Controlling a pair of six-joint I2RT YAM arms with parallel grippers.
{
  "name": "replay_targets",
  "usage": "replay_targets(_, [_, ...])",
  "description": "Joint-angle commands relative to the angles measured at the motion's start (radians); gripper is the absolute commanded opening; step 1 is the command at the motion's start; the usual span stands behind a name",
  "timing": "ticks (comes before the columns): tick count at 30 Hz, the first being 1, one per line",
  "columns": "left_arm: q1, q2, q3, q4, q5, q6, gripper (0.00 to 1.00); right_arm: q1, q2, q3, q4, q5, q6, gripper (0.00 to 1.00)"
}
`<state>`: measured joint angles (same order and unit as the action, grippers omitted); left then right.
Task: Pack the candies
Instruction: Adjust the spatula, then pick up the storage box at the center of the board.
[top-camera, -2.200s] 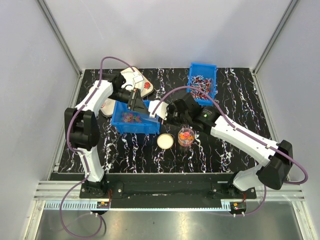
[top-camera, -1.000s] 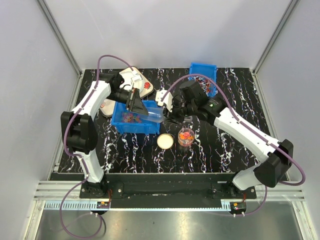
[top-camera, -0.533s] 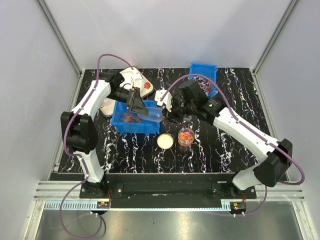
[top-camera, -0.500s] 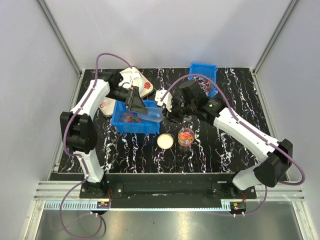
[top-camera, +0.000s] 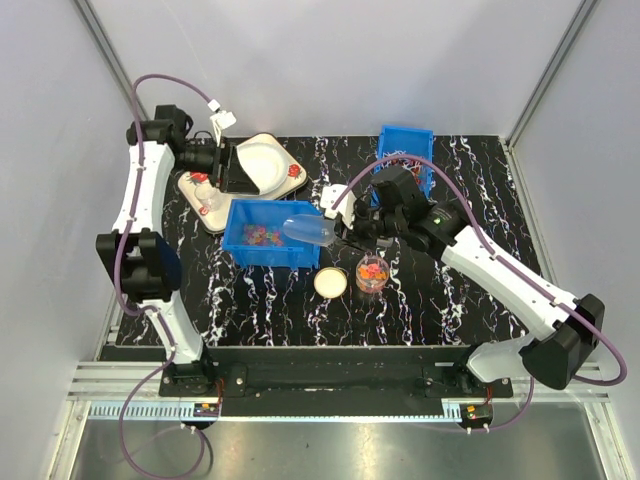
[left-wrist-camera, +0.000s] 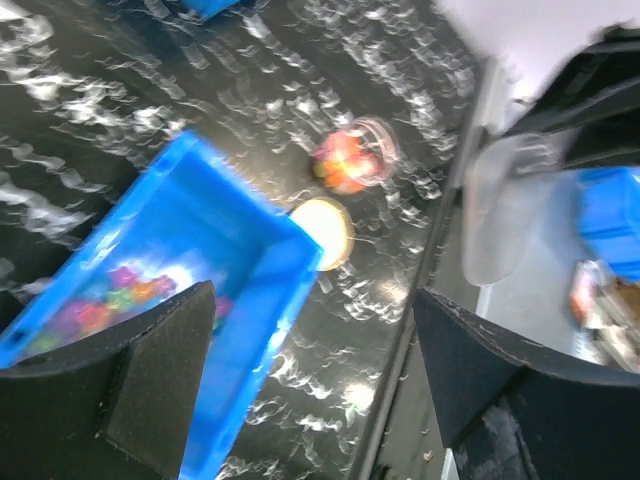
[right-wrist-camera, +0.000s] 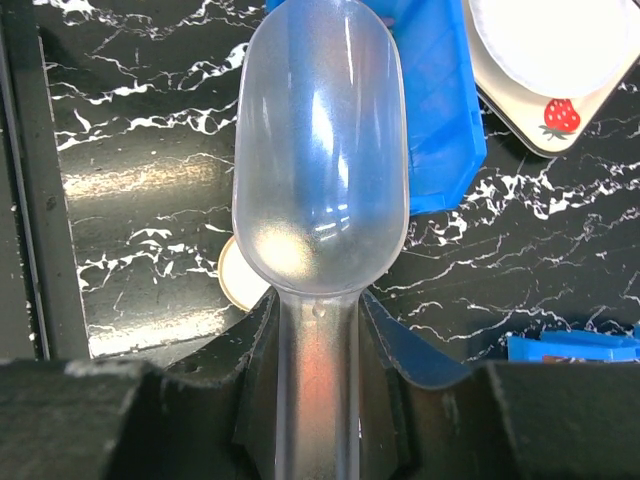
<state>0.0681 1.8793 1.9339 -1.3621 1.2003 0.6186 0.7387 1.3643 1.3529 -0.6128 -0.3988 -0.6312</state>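
The scoop hovers over the blue bin's opposite end, so my left gripper needs to turn and move down and back onto the blue bin's end (top-camera: 228, 223) by the candies next.
The candies (top-camera: 260, 236) lie in a blue bin (top-camera: 240, 250) at mid table; more fill a small clear cup (top-camera: 372, 272). In the blurred left wrist view the candies (left-wrist-camera: 95, 308), bin (left-wrist-camera: 250, 280) and cup (left-wrist-camera: 347, 163) show below my left gripper (left-wrist-camera: 315, 370), which is open and empty. It hangs high at the back left (top-camera: 226, 166). My right gripper (right-wrist-camera: 315, 320) is shut on the handle of a clear plastic scoop (right-wrist-camera: 320, 150). The empty scoop (top-camera: 308, 232) hovers over the bin's right end.
A cream lid (top-camera: 330, 282) lies left of the cup. A second blue bin (top-camera: 390, 150) of wrapped sweets stands at the back right. A white strawberry-marked tray (top-camera: 262, 162) and a white round plate (top-camera: 205, 200) sit at the back left.
My left gripper opened, let go of the scoop and swung up and back to the far left. The right gripper now holds the scoop alone, slightly higher over the bin's right end.
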Motion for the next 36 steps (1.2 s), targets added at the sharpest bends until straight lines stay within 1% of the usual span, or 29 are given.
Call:
replay_targets(1, [-0.01,-0.008,0.179,-0.184,-0.252,-0.069,0.84,0.001,-0.028,0.018,-0.001,0.035,-0.012,0.0])
replay_targets(5, [-0.033,0.014,0.289,-0.184,-0.407,-0.094,0.86,-0.001,-0.019,0.029,-0.019,0.048,-0.005,0.0])
replay_targets(6, [-0.042,0.015,0.306,-0.184,-0.476,-0.1,0.86,-0.004,-0.013,0.029,-0.019,0.046,-0.002,0.0])
replay_targets(9, [-0.062,-0.012,0.301,-0.184,-0.576,-0.065,0.86,-0.016,0.005,0.031,-0.016,0.038,0.011,0.0])
replay_targets(13, [-0.062,-0.086,0.177,-0.173,-0.561,-0.042,0.86,-0.019,0.025,0.046,-0.015,0.054,0.007,0.0])
replay_targets(16, [-0.038,-0.156,0.061,-0.154,-0.47,-0.023,0.88,-0.024,0.024,0.055,-0.013,0.052,0.007,0.0])
replay_targets(17, [-0.01,-0.178,0.024,-0.109,-0.45,-0.022,0.88,-0.024,0.015,0.052,-0.012,0.054,0.007,0.0])
replay_targets(18, [0.001,-0.201,-0.068,-0.068,-0.456,-0.075,0.88,-0.024,0.009,0.043,-0.008,0.054,0.004,0.0])
replay_targets(19, [0.01,-0.241,-0.113,0.005,-0.47,-0.094,0.89,-0.024,0.002,0.034,-0.002,0.06,-0.004,0.0])
replay_targets(20, [0.025,-0.258,-0.162,0.044,-0.505,-0.127,0.89,-0.025,-0.014,0.023,0.004,0.066,-0.008,0.0])
replay_targets(21, [0.027,-0.276,-0.255,0.088,-0.527,-0.149,0.89,-0.025,-0.024,-0.001,0.01,0.081,-0.012,0.0])
replay_targets(23, [0.039,-0.304,-0.326,0.136,-0.519,-0.137,0.9,-0.025,-0.05,-0.027,0.031,0.098,-0.025,0.0])
replay_targets(24, [0.039,-0.305,-0.375,0.152,-0.536,-0.16,0.9,-0.024,-0.059,-0.053,0.044,0.11,-0.028,0.0])
replay_targets(28, [0.045,-0.29,-0.447,0.271,-0.658,-0.246,0.91,-0.024,-0.103,-0.104,0.068,0.117,-0.039,0.0])
replay_targets(29, [0.047,-0.287,-0.458,0.296,-0.73,-0.285,0.92,-0.024,-0.119,-0.109,0.071,0.115,-0.039,0.0])
replay_targets(32, [0.052,-0.261,-0.49,0.36,-0.795,-0.336,0.92,-0.024,-0.133,-0.124,0.081,0.112,-0.041,0.0])
replay_targets(36, [0.052,-0.206,-0.481,0.399,-0.803,-0.391,0.91,-0.025,-0.128,-0.124,0.082,0.094,-0.041,0.0])
